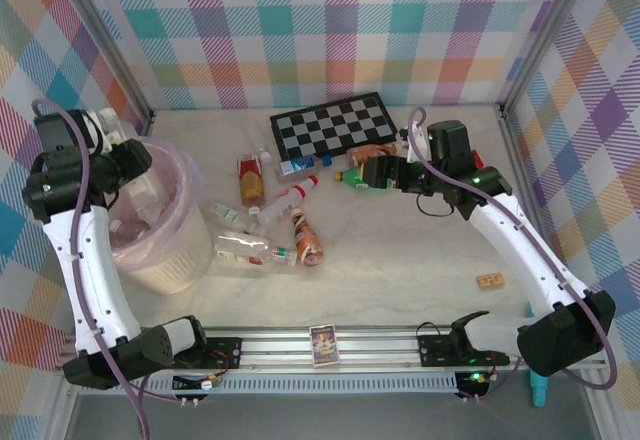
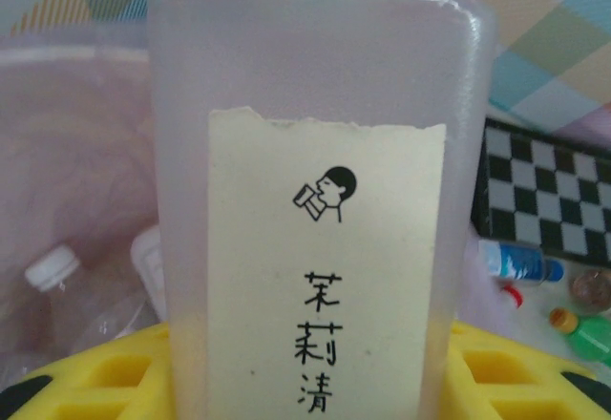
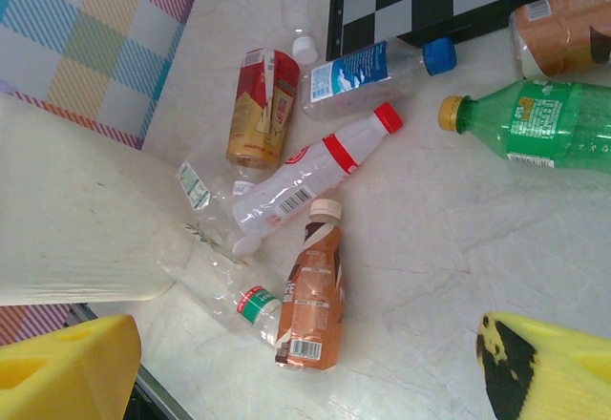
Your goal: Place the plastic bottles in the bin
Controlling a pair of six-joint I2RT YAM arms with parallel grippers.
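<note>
The pink-lined opening of the bin is open below my left gripper, so my left gripper will lower the frosted white bottle (image 2: 315, 200) past the rim of the bin and let go of it inside.
My left gripper (image 1: 125, 157) is shut on a frosted white plastic bottle (image 2: 315, 200) with a cream label, held over the bin (image 1: 165, 260), a cream bucket lined with a pink bag (image 2: 76, 153). A clear white-capped bottle (image 2: 57, 277) lies inside. My right gripper (image 3: 307, 334) hangs open above the table with nothing between its yellow fingers (image 3: 67, 372). Below it lies a brown bottle (image 3: 315, 296), beside a crushed clear one (image 3: 215, 282), a red-capped one (image 3: 305, 177), a red-gold one (image 3: 260, 105), a blue-capped one (image 3: 368, 72) and a green one (image 3: 544, 124).
A black-and-white checkerboard (image 1: 335, 125) lies at the back middle, with an orange-brown bottle (image 3: 563, 29) at its edge. A small wooden block (image 1: 489, 281) sits on the right. A card (image 1: 322, 345) rests on the front rail. Plaid walls enclose the table.
</note>
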